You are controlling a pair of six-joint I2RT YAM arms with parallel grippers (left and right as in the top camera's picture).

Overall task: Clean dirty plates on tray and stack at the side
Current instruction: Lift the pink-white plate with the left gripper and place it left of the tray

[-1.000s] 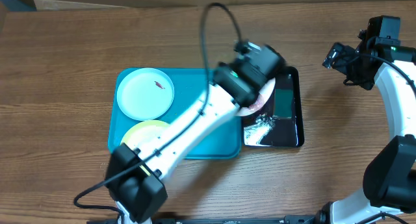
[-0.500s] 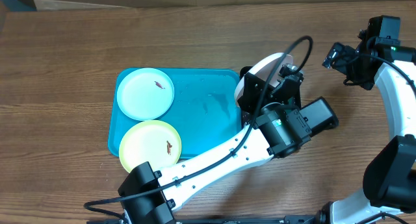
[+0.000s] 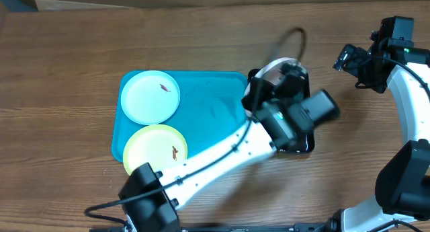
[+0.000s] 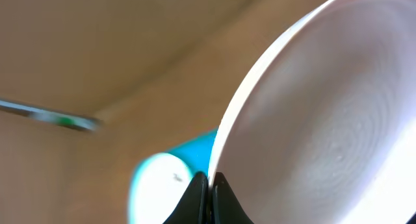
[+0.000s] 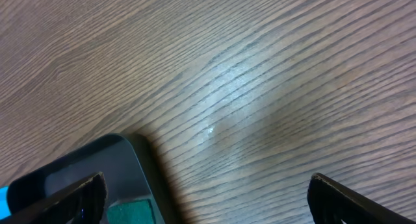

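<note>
The bare wood beyond the teal tray [image 3: 208, 134] is to the left of my left gripper in the overhead view, so the gripper will next swing past the tray and down to let go of the plate.
My left gripper [image 4: 209, 188] is shut on the rim of the white plate [image 4: 325, 126], held on edge above the black tray; overhead the plate [image 3: 269, 72] shows just past the teal tray's [image 3: 208, 134] right end. The light blue plate [image 3: 149, 96] with a brown smear lies in the tray's far left corner and shows small in the left wrist view [image 4: 159, 191]. The pale yellow plate [image 3: 156, 150] with a smear lies at the near left. My right gripper [image 5: 208, 191] is open and empty over bare wood at the far right, also overhead [image 3: 349, 57].
The narrow black tray [image 3: 302, 143] sits right of the teal tray, mostly under my left arm; its corner [image 5: 123, 165] and a green pad [image 5: 127, 211] show in the right wrist view. Wooden table [image 3: 67, 50] all around.
My left arm swung from over the teal tray to the right, lifting the white plate up on edge over the black tray. The right arm has not moved.
</note>
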